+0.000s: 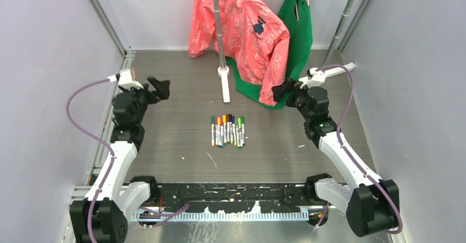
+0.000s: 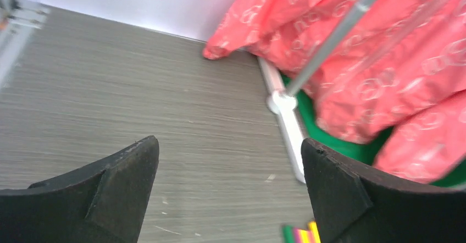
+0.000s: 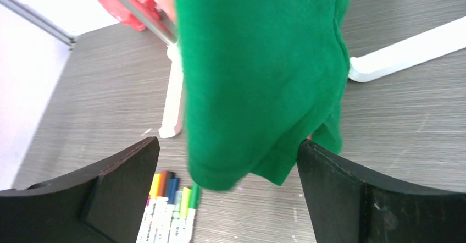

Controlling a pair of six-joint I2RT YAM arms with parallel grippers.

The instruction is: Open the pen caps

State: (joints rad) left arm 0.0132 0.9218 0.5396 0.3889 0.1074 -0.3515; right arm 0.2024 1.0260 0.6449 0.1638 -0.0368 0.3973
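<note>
The nearest green-capped pen's outer side lies free, so next the robot's right gripper needs to move down, back and to the left in the top view onto that pen's body.
Several pens (image 1: 228,131) with whitish barrels lie side by side in a row at the middle of the table, their coloured pen caps (image 1: 227,120) still on and pointing to the back. The caps' ends show at the bottom of the left wrist view (image 2: 299,235); the right wrist view shows caps (image 3: 170,191) and barrels. My left gripper (image 1: 159,88) hovers open, well left and behind the row, nothing between its fingers (image 2: 118,188). My right gripper (image 1: 281,90) hangs open at the right, beside the green garment, also empty, with fingers (image 3: 118,191) wide apart.
A pink jacket (image 1: 250,31) and a green garment (image 1: 297,39) hang from a rack whose metal pole (image 1: 218,26) and white foot (image 1: 225,83) stand behind the pens. The green cloth (image 3: 264,72) hangs close in front of the right gripper. Grey walls enclose the table.
</note>
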